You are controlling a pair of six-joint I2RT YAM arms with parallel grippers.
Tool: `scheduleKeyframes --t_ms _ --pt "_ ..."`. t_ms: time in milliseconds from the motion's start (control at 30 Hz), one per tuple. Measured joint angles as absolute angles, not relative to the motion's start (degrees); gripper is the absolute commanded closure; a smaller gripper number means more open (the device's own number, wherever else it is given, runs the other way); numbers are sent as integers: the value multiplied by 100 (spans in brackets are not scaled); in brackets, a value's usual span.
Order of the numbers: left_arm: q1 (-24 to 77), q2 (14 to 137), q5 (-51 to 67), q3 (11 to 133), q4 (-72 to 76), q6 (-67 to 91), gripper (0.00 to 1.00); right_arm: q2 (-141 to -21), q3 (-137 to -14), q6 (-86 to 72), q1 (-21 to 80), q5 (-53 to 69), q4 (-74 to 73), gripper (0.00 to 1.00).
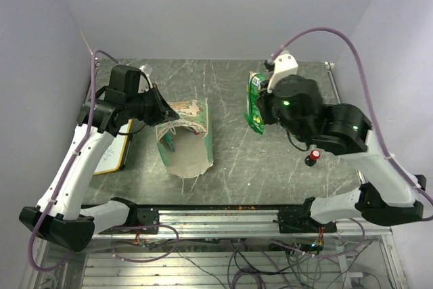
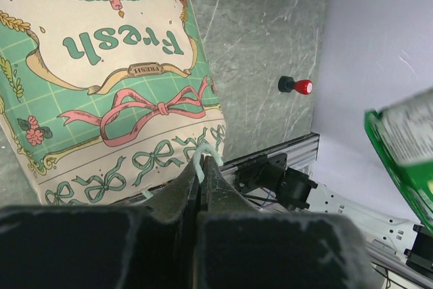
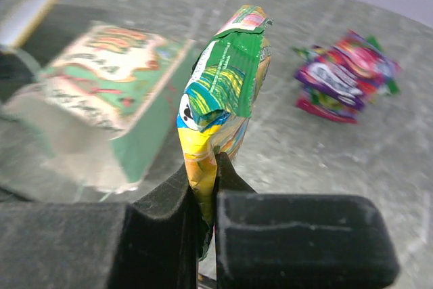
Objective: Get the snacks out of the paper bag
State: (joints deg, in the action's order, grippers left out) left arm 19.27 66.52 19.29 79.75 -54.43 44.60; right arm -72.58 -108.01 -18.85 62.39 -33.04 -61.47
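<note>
I will next lower my right gripper outward and let go of the yellow-green packet point(image 3: 222, 86) on top of the pink-purple snack packet point(image 3: 342, 79), which lies below the gripper and outward, clear of the bag.
The mint-green paper bag point(image 1: 188, 133) lies left of centre, printed front point(image 2: 115, 79) up, its tan end toward the near edge. My left gripper point(image 2: 201, 164) is shut on its thin white string handle point(image 2: 206, 150), at the bag's far-left corner point(image 1: 162, 109). My right gripper point(image 3: 207, 167) is shut on a yellow-green snack packet point(image 3: 222, 86) and holds it upright above the table, right of the bag point(image 1: 257, 103). A pink-purple snack packet point(image 3: 342, 79) lies on the table beyond it. Something teal and a bit of red show inside the bag.
A small red-topped black button point(image 1: 312, 158) stands right of centre, near my right arm. A wood-framed whiteboard point(image 1: 114, 150) lies at the left edge under my left arm. A metal rail point(image 1: 216, 216) runs along the near edge.
</note>
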Motion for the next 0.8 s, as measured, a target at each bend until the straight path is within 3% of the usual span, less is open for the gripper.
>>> scheduleKeyframes --t_ms 167,400,800 --pt "1927 6587 1922 7972 -5439 4460 93 -8099 -10910 -2110 6184 -4449 -6702 100" --pt "1927 6567 1931 7889 -5424 4414 93 -9242 -10982 -1398 5548 -4792 -6845 100" --pt "1927 6569 1927 7900 -5426 4224 93 -9776 -10304 1970 3706 -5205 -5172 100"
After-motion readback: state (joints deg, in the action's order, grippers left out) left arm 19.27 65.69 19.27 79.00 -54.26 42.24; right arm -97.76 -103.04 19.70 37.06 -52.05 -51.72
